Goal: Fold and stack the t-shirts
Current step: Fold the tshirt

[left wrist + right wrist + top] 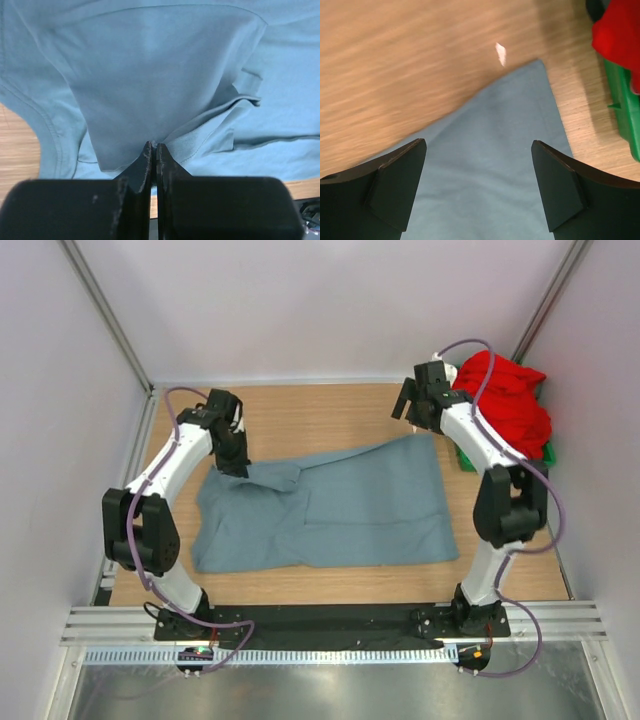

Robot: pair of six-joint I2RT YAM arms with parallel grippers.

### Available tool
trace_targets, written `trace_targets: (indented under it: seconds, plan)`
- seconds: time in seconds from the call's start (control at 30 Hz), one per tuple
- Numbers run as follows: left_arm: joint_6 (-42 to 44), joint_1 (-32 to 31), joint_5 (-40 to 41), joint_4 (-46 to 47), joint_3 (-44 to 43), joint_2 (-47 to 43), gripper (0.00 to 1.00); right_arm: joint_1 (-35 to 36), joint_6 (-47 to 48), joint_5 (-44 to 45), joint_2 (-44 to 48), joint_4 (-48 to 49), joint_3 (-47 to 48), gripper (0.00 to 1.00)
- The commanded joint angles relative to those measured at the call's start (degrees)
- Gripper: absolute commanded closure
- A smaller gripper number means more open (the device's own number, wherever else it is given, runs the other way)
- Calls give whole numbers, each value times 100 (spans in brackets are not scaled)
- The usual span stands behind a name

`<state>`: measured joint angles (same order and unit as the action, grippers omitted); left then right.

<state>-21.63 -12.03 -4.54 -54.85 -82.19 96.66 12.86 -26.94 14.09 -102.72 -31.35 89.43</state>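
Observation:
The shirt's far corner is off the middle of my open fingers, so I should move my right gripper toward the green bin and down onto that corner.
The grey-blue t-shirt lies spread across the wooden table, its left part bunched and lifted. My left gripper is shut on a fold of that cloth, and in the left wrist view the cloth drapes away from the pinched jaws. My right gripper hovers open above the shirt's far right corner, nothing between its fingers. The red t-shirt is heaped at the far right; its edge shows in the right wrist view.
A green bin holds the red heap by the right wall; its rim is close to the right gripper. A small white scrap lies on the wood beyond the shirt corner. Walls enclose the table.

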Motion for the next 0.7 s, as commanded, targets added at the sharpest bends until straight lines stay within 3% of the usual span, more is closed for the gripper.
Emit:
trace_targets:
  seconds: [0.0,0.23,0.67]
  plan:
    - [62,-150,111,281,203,-350,100,-178,233,-336,-766,-854,680,8]
    - [124,-194,172,659,634,-543,100,-390,417,103,-2058,-1250,1963,7]
    - [115,-194,102,589,617,-508,100,-873,497,33,-3035,-1180,2509,7]
